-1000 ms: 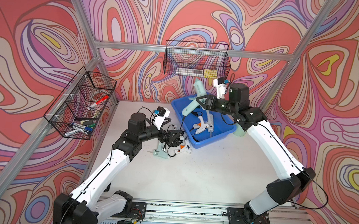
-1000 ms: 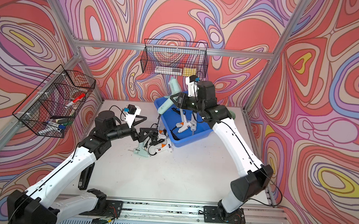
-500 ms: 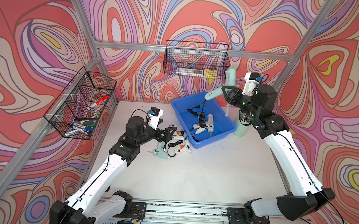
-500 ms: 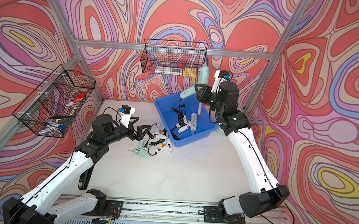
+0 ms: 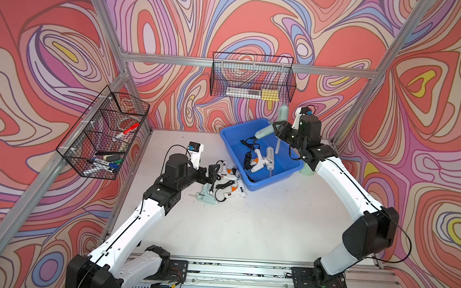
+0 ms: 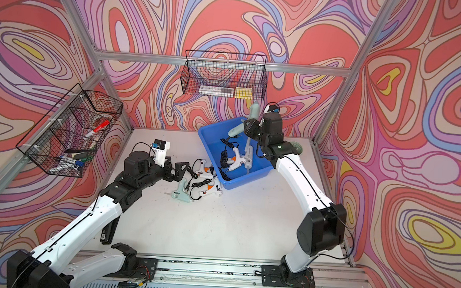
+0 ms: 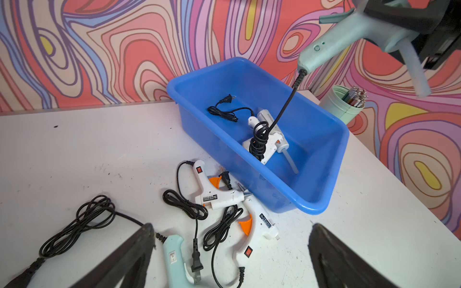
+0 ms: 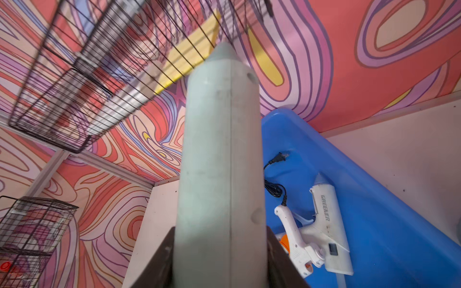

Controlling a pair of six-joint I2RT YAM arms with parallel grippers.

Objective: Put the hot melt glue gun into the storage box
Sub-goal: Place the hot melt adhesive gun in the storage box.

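Note:
My right gripper will lower the pale green glue gun (image 5: 265, 130) into the storage box below, beyond the whitish glue guns, and let go of it, because no other glue gun lies in that spot.
The blue storage box (image 5: 252, 185) (image 6: 209, 146) (image 7: 311, 204) (image 8: 399, 224) stands at the back of the table. Two whitish glue guns (image 5: 261, 159) (image 7: 267, 142) (image 8: 321, 224) lie inside it. My right gripper (image 5: 279, 128) (image 6: 250, 125) (image 8: 219, 249) is shut on a pale green glue gun (image 5: 265, 130) (image 6: 237, 128) (image 7: 349, 42) (image 8: 219, 162) above the box's far right corner, its black cord (image 7: 282, 112) hanging into the box. My left gripper (image 5: 212, 174) (image 6: 183, 169) (image 7: 230, 227) hangs open over three glue guns on the table: two white (image 7: 217, 194) (image 7: 252, 237), one pale green (image 7: 177, 264).
A pale green cup (image 5: 306, 171) (image 7: 344, 104) of sticks stands right of the box, behind my right arm. Black wire baskets hang on the back wall (image 5: 252, 79) and the left wall (image 5: 105, 133). Black cords (image 7: 82, 224) trail around the table's glue guns.
My right arm swung up and right with the pale green glue gun, then came back lower over the box. My left gripper drew back slightly to the left, staying open.

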